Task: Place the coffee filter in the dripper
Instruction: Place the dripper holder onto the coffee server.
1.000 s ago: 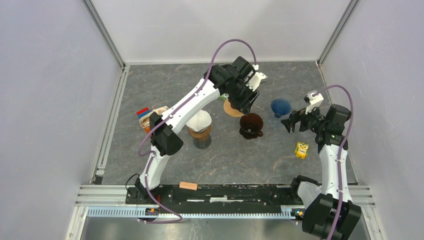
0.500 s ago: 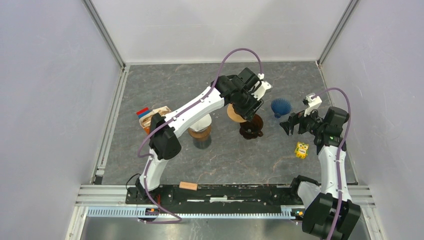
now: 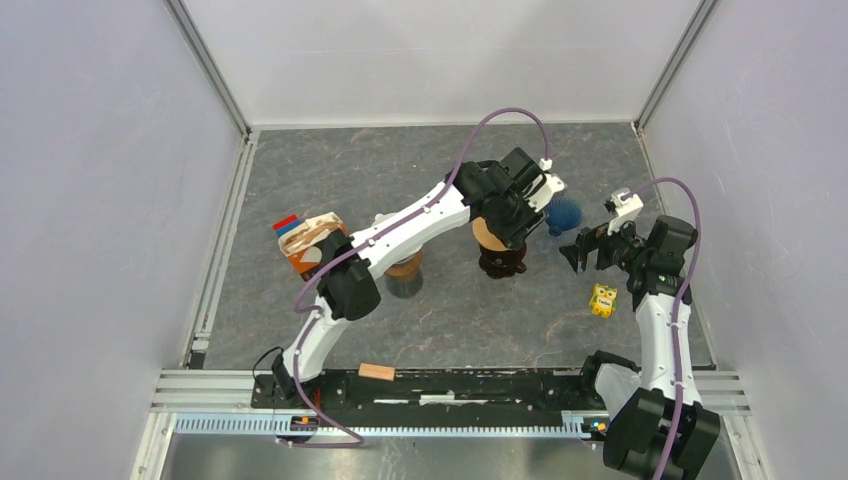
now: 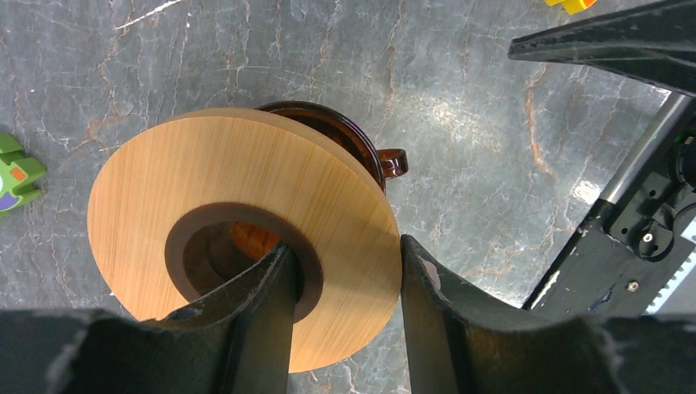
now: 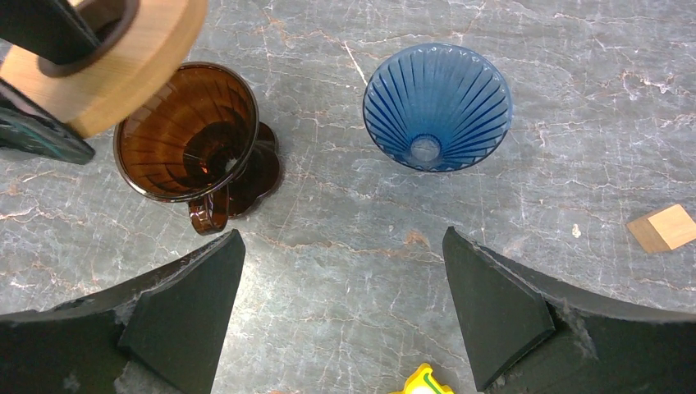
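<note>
The wooden ring [image 4: 246, 189] still hangs above the brown dripper's opening, so the robot's left gripper needs to go down onto the brown dripper's open rim [image 4: 351, 131] and let go of the ring there.
My left gripper [image 4: 346, 246] is shut on a flat wooden ring [image 4: 246, 189], with one finger through its hole and the other on its outer edge. It holds the ring just above a brown glass dripper [image 4: 345, 135], which also shows in the top view [image 3: 502, 262] and the right wrist view [image 5: 185, 131]. A blue ribbed dripper [image 5: 437, 105] stands to its right. My right gripper [image 5: 342, 238] is open and empty, hovering near both drippers. Only the edge of a white paper filter shows in the glass jar; my left arm covers the spot left of the brown dripper.
A glass jar with a brown collar [image 3: 405, 275] stands under my left arm. An orange box with red and blue blocks [image 3: 305, 240] is at the left. A yellow toy [image 3: 602, 299], a green toy [image 4: 15, 171] and a small wooden block [image 5: 662, 227] lie around.
My left arm has swung right and back toward its base with the wooden ring, from behind-left of the brown dripper to right over it, covering most of the white paper filter in the jar. My right arm has barely moved.
</note>
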You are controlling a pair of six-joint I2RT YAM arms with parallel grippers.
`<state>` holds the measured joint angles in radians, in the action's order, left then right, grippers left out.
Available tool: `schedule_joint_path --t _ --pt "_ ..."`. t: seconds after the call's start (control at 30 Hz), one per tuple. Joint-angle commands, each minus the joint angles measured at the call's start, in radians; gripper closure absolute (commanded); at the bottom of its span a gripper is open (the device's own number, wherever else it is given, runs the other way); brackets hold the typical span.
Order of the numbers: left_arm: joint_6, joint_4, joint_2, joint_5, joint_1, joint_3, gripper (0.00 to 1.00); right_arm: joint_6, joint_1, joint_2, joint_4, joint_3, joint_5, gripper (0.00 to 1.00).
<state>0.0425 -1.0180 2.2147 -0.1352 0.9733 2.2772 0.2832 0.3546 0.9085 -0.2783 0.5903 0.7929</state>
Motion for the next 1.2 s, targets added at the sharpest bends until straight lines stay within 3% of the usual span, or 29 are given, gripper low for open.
schedule_joint_path --t 0.0,0.27,1.17 --pt "0.042 -0.032 0.065 0.006 0.003 0.127 0.98 0.014 0.003 -0.019 0.034 -0.004 -0.008 0.02" --pt "0.041 -0.117 0.165 0.008 0.005 0.257 0.98 0.017 0.005 -0.023 0.03 -0.003 -0.018 0.02" --pt "0.024 -0.138 0.213 0.05 0.039 0.232 0.95 0.016 0.043 -0.003 0.023 0.005 -0.038 0.02"
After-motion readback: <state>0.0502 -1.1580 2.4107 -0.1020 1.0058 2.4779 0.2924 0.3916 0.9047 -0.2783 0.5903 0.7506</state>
